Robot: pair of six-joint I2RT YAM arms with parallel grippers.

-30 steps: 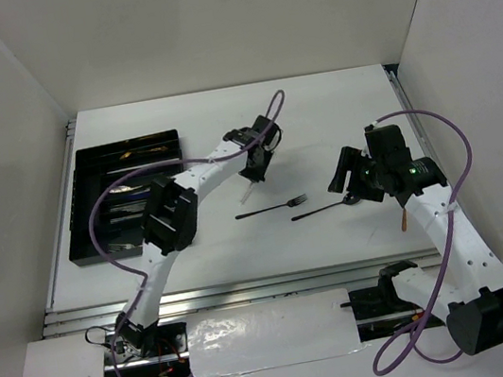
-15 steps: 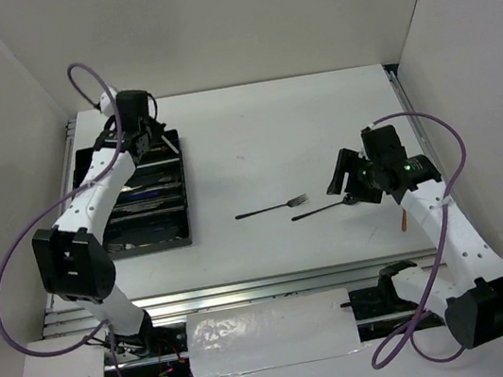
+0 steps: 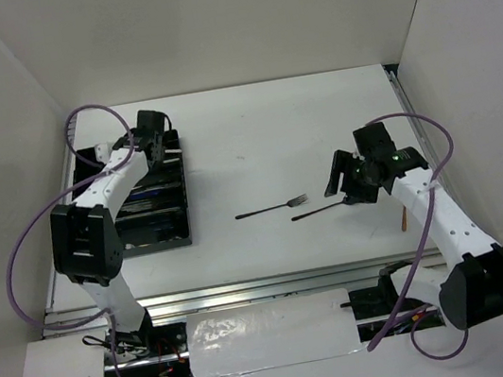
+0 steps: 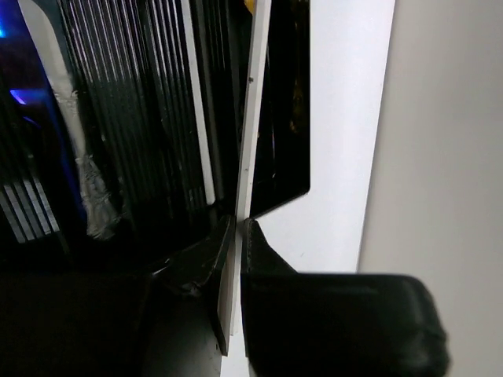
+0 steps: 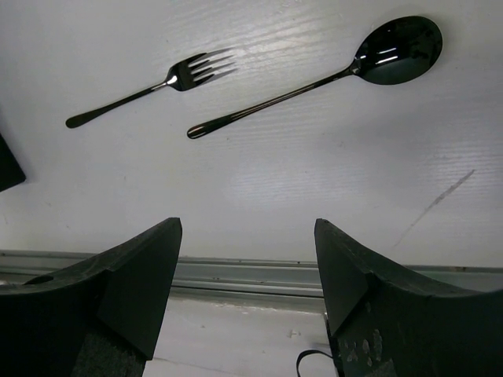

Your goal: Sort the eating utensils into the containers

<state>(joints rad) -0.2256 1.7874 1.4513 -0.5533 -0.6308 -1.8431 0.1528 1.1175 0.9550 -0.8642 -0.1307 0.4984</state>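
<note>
Next, my left gripper goes down and to the left in the wrist view into the narrow tray section (image 3: 170, 152) (image 4: 202, 122) and releases. A matching pale utensil already lies there.
My left gripper (image 3: 156, 139) hangs over the far right part of the black tray (image 3: 183, 199) and is shut on a slim pale flat utensil (image 4: 250, 118). That utensil runs lengthwise along a compartment by the tray's wall (image 4: 284, 157). Other silver cutlery (image 4: 71, 118) lies in the ridged compartments. A black fork (image 3: 272, 208) and a black spoon (image 3: 320, 208) lie on the white table. My right gripper (image 3: 346, 183) hovers open just above the spoon's bowl end, and the fork (image 5: 149, 90) and spoon (image 5: 314, 78) lie ahead of its wide-apart fingers (image 5: 145, 275).
An aluminium rail (image 3: 248, 289) runs along the table's near edge. White walls close in the left, back and right sides. Purple cables (image 3: 40, 241) loop off both arms. A small orange mark (image 3: 402, 220) is on the table beside the right arm.
The left arm has swung from the table's middle to the tray's far end, carrying the pale utensil. The right gripper has shifted only slightly and stays open.
</note>
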